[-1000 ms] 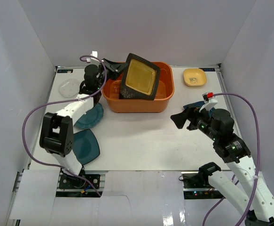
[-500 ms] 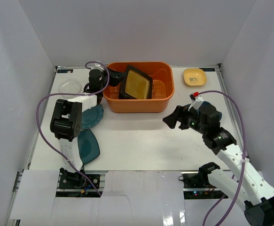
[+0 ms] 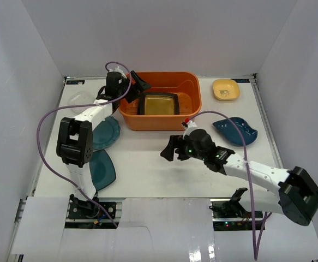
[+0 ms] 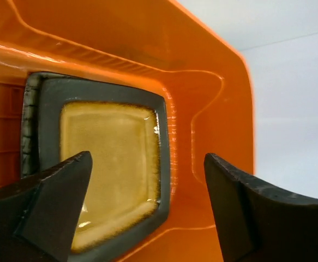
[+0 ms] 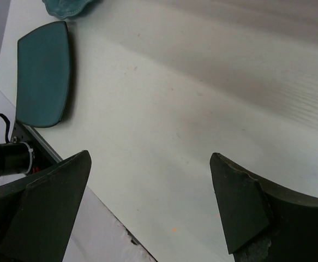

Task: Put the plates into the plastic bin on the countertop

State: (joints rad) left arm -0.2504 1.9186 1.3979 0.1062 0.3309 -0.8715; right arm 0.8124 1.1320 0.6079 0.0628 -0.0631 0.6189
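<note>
My right gripper needs to go down and to its left in the top view, onto the squarish teal plate's edge, which borders bare countertop there.
The orange plastic bin (image 3: 160, 122) stands at the back of the white countertop (image 3: 148, 180). A black-rimmed mustard square plate (image 3: 159, 103) lies flat on its floor. My left gripper (image 3: 137, 85) hovers open over the bin's back left corner. In the left wrist view the mustard plate (image 4: 107, 164) sits below the left gripper (image 4: 148, 207), with nothing held. My right gripper (image 3: 173, 150) is open over bare countertop in front of the bin. Teal plates lie outside: a round scalloped one (image 3: 105, 132), a squarish one (image 3: 102, 169) and one on the right (image 3: 235, 131). A small yellow plate (image 3: 226, 89) is at the back right.
A clear glass dish (image 3: 81, 100) rests at the back left near the wall. White walls close in the left, back and right sides. In the right wrist view the squarish teal plate (image 5: 43, 73) lies by the table's front edge (image 5: 101, 213).
My left gripper has opened and let go of the mustard plate, which went from tilted to flat in the bin. My right arm swung left, away from the right teal plate.
</note>
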